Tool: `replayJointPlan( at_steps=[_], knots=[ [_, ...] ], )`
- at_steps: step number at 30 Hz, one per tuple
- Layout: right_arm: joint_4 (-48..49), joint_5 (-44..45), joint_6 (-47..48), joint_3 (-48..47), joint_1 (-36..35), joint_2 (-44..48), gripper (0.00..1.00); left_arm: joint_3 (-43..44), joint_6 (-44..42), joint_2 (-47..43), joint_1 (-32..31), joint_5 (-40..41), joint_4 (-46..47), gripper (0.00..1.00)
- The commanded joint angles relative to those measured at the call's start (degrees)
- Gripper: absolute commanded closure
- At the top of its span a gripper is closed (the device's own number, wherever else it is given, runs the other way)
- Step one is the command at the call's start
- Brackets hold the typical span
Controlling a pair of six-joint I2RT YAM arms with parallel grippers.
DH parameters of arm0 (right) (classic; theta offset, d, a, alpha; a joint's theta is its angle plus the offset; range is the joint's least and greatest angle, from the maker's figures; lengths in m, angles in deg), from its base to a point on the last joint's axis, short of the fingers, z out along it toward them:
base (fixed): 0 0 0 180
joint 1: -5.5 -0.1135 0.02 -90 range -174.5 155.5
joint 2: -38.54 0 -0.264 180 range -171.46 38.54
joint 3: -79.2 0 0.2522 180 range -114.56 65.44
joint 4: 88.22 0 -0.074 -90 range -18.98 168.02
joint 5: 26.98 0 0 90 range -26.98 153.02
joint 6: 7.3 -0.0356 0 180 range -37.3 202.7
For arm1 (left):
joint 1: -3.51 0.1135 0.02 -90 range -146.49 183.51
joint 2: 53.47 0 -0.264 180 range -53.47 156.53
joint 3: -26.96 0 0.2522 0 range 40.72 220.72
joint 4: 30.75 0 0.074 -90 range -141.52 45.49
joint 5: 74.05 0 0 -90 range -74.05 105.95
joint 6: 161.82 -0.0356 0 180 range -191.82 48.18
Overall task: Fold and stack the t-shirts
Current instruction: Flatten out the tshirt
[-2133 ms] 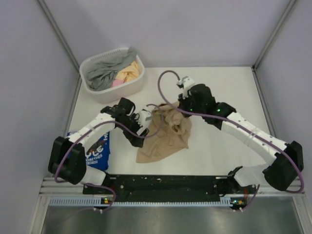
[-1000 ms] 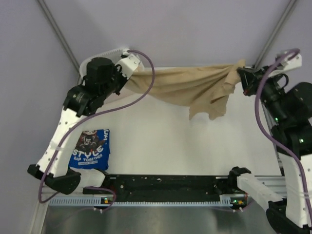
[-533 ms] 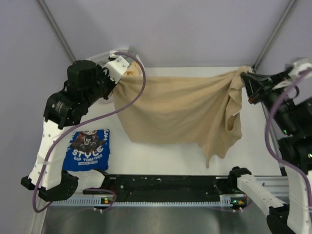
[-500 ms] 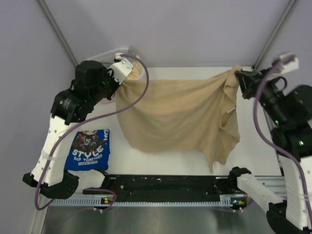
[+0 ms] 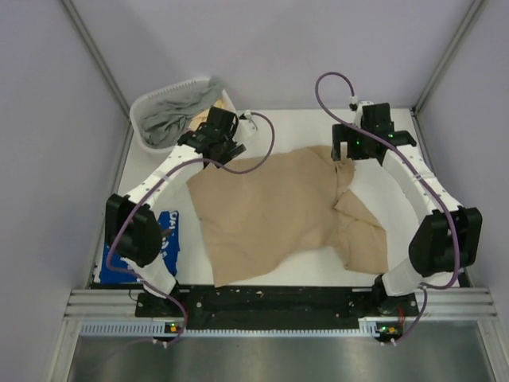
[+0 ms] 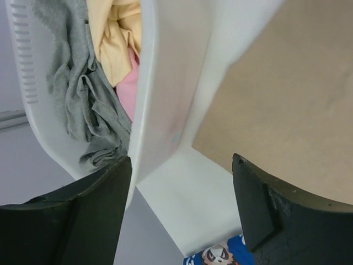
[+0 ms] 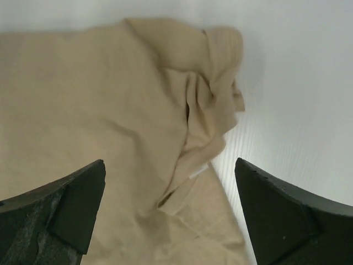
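Observation:
My right gripper moves back, to the right in the top view and down onto the shirt's outer corner next, because it juts past the bunched cloth.
The tan t-shirt (image 5: 278, 211) lies spread over the middle of the table, its right side wrinkled and partly folded over. My left gripper (image 5: 232, 145) hovers open at the shirt's far-left corner beside the basket, with nothing between its fingers (image 6: 182, 160). In the left wrist view the tan cloth (image 6: 292, 94) lies to the right. My right gripper (image 5: 343, 153) is open above the shirt's far-right corner; the bunched cloth (image 7: 215, 83) sits below the spread jaws (image 7: 170, 163). The folded blue t-shirt (image 5: 169, 239) lies at the near left, partly hidden by my left arm.
A white slotted basket (image 5: 147, 111) with grey, yellow and pink clothes stands at the far-left corner, its wall (image 6: 165, 83) close to my left fingers. Grey enclosure walls and metal posts border the table on the left, far and right sides.
Both grippers held the tan shirt stretched in the air; they have opened and let go. The shirt now lies on the table, and both arms have come down at its far corners.

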Motion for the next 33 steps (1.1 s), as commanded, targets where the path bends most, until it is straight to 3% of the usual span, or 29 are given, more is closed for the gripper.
replayJointPlan(
  at_steps=[1, 6, 9, 14, 18, 24, 25, 27, 29, 31, 32, 33],
  knots=[
    [-3.2, 10.8, -3.0, 6.7, 0.5, 10.9, 0.01, -6.9, -1.1, -13.4, -2.7, -7.9, 0.8, 0.23],
    [-1.2, 23.6, -16.2, 21.2, 1.0, 21.4, 0.01, -20.7, -2.7, -25.4, -8.6, -27.7, -11.3, 0.27],
    [-1.1, 23.4, -23.9, 29.5, 4.3, 26.3, 0.01, -26.9, -2.2, -27.5, -12.4, -35.1, -18.3, 0.26],
    [-1.2, 16.7, -34.9, 43.1, 13.0, 31.5, 0.01, -39.6, 1.3, -29.2, -22.2, -31.9, -15.7, 0.15],
    [-1.6, 17.0, -41.9, 48.7, 13.8, 32.3, 0.02, -45.9, 3.9, -28.1, -28.8, -27.9, -11.5, 0.13],
    [-1.3, 16.7, -50.0, 52.8, 13.8, 26.6, 0.05, -50.2, 6.9, -20.0, -32.6, -20.1, -5.1, 0.15],
    [-0.8, 16.7, -50.2, 52.9, 13.8, 25.4, 0.09, -49.7, 7.9, -18.0, -32.6, -19.4, -4.5, 0.2],
    [0.9, 16.5, -50.1, 53.1, 13.8, 24.0, 0.2, -48.6, 9.3, -13.7, -32.2, -14.5, -3.5, 0.41],
    [3.1, 15.2, -49.0, 53.5, 13.8, 22.7, 0.39, -47.8, 9.4, -11.5, -30.7, -14.2, -2.6, 0.55],
    [6.9, 10.8, -46.7, 54.1, 13.8, 22.1, 0.66, -47.1, 9.3, -10.4, -29.0, -14.4, -2.6, 0.72],
    [8.3, 9.1, -45.8, 54.4, 13.9, 22.2, 0.84, -46.7, 9.1, -10.2, -27.8, -14.1, -2.9, 0.85],
    [9.3, 7.6, -45.1, 54.5, 14.1, 22.5, 0.88, -46.0, 9.1, -10.5, -26.8, -13.3, -3.1, 1.0]
  ],
)
